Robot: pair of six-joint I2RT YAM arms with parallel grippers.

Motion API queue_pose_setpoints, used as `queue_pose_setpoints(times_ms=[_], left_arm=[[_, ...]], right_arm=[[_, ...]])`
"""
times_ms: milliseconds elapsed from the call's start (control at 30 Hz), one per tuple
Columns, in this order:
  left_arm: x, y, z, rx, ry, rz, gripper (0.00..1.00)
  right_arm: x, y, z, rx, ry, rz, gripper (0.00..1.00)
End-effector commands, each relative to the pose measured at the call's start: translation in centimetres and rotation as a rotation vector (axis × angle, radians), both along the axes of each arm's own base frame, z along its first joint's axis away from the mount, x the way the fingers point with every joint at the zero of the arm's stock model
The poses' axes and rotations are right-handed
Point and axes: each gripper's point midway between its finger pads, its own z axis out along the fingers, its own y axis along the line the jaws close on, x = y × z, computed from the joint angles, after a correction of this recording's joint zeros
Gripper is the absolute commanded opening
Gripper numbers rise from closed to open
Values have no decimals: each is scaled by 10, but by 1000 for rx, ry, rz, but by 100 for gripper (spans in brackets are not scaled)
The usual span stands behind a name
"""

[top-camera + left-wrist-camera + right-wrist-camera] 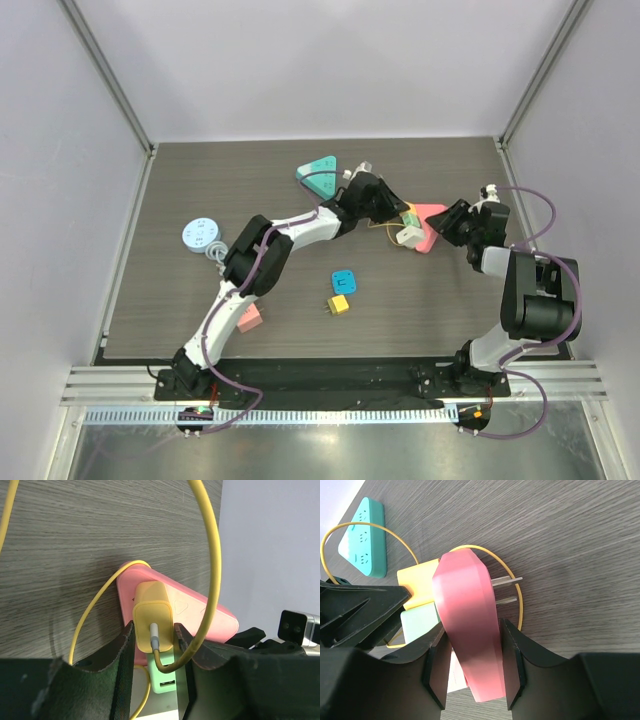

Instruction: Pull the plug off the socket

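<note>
The tabletop by the blue square adapter is bare. I will draw my left gripper away from the pink socket and back over there, and release the yellow plug.
The pink triangular socket lies near the table's back right, pink socket in the top view. A yellow plug with a yellow cable sits in its face, and a pale green plug and a white plug sit beside it. My left gripper is shut on the yellow plug, one finger on each side. My right gripper is shut on the socket's face and back. Three metal prongs stick out of the socket's back.
A teal triangular socket lies at the back centre. A round blue socket lies at the left. A small blue square adapter, a small yellow plug and a pink block lie nearer the front.
</note>
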Motion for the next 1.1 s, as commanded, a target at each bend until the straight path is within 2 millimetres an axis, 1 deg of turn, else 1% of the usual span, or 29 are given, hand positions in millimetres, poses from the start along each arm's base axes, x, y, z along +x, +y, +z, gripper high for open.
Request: queue_pose_setpoints(times_ms=[0,67,133,167,200,267,300,367,400,433,467,533,600,633,700,733,767,800,833,867,900,933,967,1000,1033,1067], left_arm=[[0,-2,67,-93,-103,-42,0],[2,2,65,-68,-97,-27,0],[4,5,69,-10,-133,-26,0],[-1,4,72,76,-179,-53,0],[2,12,74,137,-202,-22,0],[-3,15,75,193,-222,-35,0],[-3,15,76,190,-217,-36,0],[-3,16,75,120,-157,-64,0],[-2,16,73,78,-121,-70,0],[-3,19,64,28,-44,-65,0],[-1,19,66,10,-43,-57,0],[1,19,71,24,-65,-51,0],[0,22,69,65,-71,-39,0],[1,27,71,104,-99,-26,0],[-2,26,75,121,-134,-38,0],[0,18,92,64,-212,-57,0],[-10,12,95,8,-221,-111,0],[-11,9,100,-46,-219,-123,0],[-7,9,110,-109,-225,-126,0],[-5,8,110,-136,-178,-120,0],[0,11,108,-107,-163,-95,0],[0,21,89,-14,-100,-70,0],[1,27,85,47,-98,-51,0],[10,36,92,99,-140,-2,0],[7,40,89,129,-130,7,0],[7,41,90,132,-131,13,0]], right_arm=[[-6,-31,-20,-104,92,-129,1],[-6,-31,-22,-102,102,-131,1],[-7,-32,-24,-99,115,-135,1],[-6,-31,-24,-98,116,-131,1],[-6,-31,-25,-96,122,-131,1],[-6,-31,-25,-97,122,-130,1],[-6,-32,-25,-98,123,-131,1],[-7,-33,-25,-99,122,-134,1],[-7,-32,-25,-98,122,-133,1],[-7,-32,-24,-99,119,-134,1],[-7,-33,-25,-98,121,-136,1],[-7,-34,-25,-93,123,-139,1],[-8,-35,-26,-95,125,-145,1],[-8,-36,-26,-96,128,-148,1],[-9,-38,-26,-101,131,-157,1],[-9,-38,-27,-99,133,-158,1],[-9,-39,-27,-99,132,-161,1],[-8,-40,-26,-99,129,-165,1],[-9,-39,-26,-98,129,-164,1],[-9,-39,-26,-98,127,-163,1],[-9,-39,-26,-97,127,-164,1],[-9,-40,-26,-99,127,-163,1],[-9,-40,-25,-97,124,-165,1],[-9,-39,-25,-98,123,-159,1],[-9,-39,-24,-97,122,-158,1],[-8,-39,-24,-99,117,-157,1]])
